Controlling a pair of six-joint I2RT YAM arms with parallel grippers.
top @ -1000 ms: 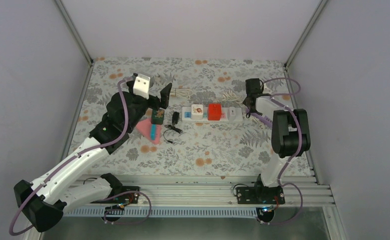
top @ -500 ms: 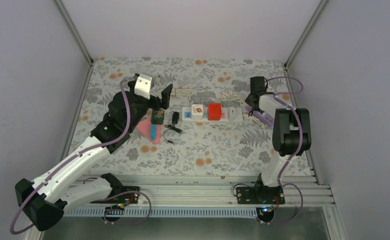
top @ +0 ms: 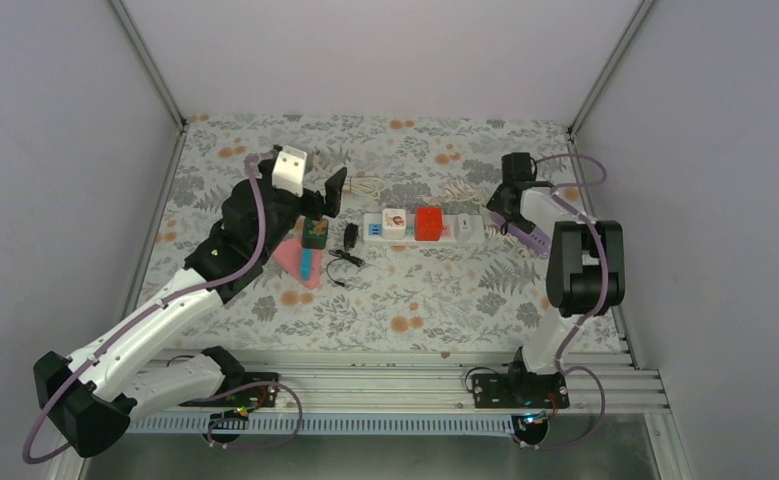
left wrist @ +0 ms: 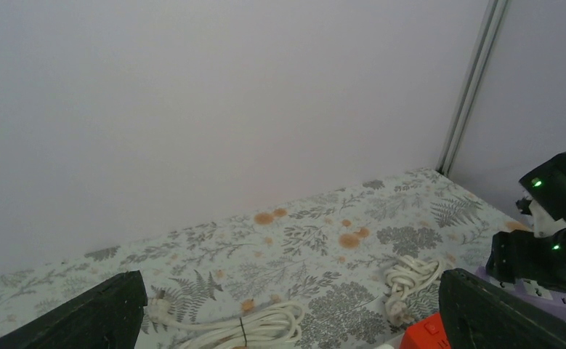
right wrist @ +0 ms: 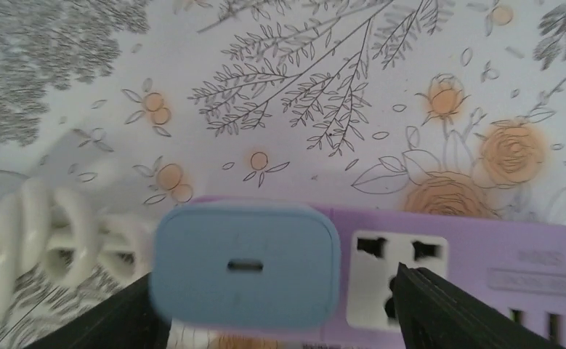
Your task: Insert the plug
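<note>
I will tilt my open left gripper down next and lower it onto the body of the black adapter, because the adapter lies free beside the end of the white power strip.
A light blue plug (right wrist: 245, 265) with a small slot in its face sits in the end socket of a purple power strip (right wrist: 483, 254). My right gripper (right wrist: 272, 305) hangs right above it, open; the right finger stands clear over the neighbouring white socket (right wrist: 396, 280), and the left finger is close beside the plug. From above, the right gripper (top: 506, 192) is at the far right of the mat and hides the plug, with the purple strip (top: 522, 236) running out beneath it. My left gripper (top: 323, 205) hovers open and empty, left of a white power strip (top: 425, 227).
The white strip carries a red adapter (top: 428, 222) and a white one (top: 394, 222). A black adapter with its cable (top: 350, 238), a green block (top: 314, 234) and a pink piece (top: 298, 258) lie under the left arm. Coiled white cables (left wrist: 265, 320) lie behind.
My right gripper has opened from a narrow grip around the plug and shifted slightly toward the back right. The left arm has hardly moved.
</note>
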